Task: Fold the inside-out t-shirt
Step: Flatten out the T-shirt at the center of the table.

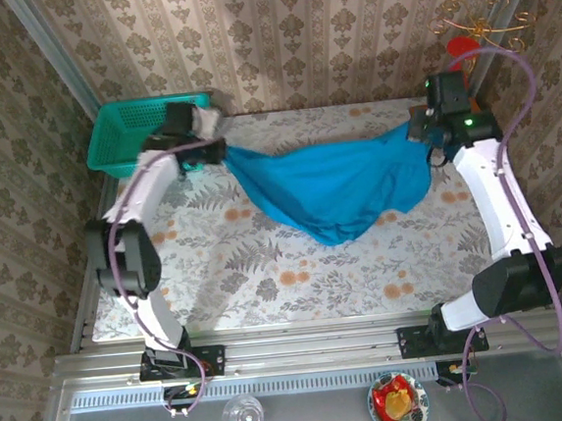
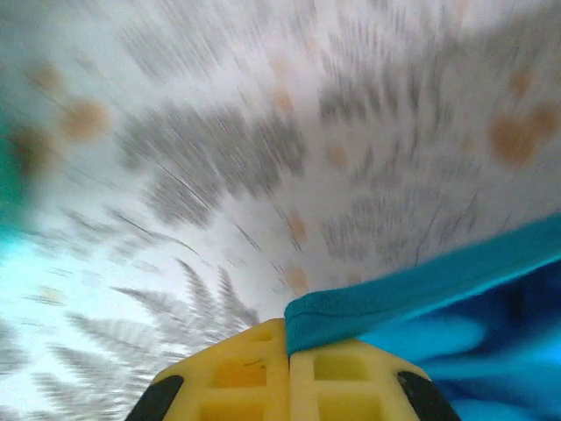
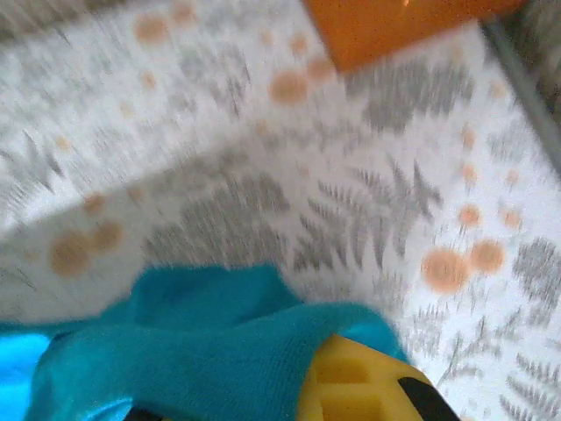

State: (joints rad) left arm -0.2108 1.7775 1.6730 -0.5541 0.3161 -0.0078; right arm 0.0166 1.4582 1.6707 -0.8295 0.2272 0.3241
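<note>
The left gripper moves back and down toward my base to the bare tabletop below it and releases the fold next, because the t-shirt [image 1: 333, 188] hangs stretched.
The bright blue inside-out t-shirt [image 1: 333, 188] hangs stretched between both arms over the far half of the table, sagging to a low point near the middle. My left gripper [image 1: 212, 153] holds its left end, close to the teal basket. In the left wrist view the yellow fingers [image 2: 254, 373] meet, with a hemmed edge of the t-shirt [image 2: 421, 289] pinched at their tips. My right gripper [image 1: 424, 131] holds the right end. In the right wrist view the t-shirt [image 3: 193, 351] drapes over one yellow finger [image 3: 368, 386] and hides the other.
A teal mesh basket [image 1: 127, 135] stands at the far left corner, just behind the left gripper. An orange object [image 3: 394, 26] lies near the table's far right edge. Patterned walls close in the table on three sides. A glass [image 1: 243, 414] and a small bowl [image 1: 397, 403] sit below the arm bases.
</note>
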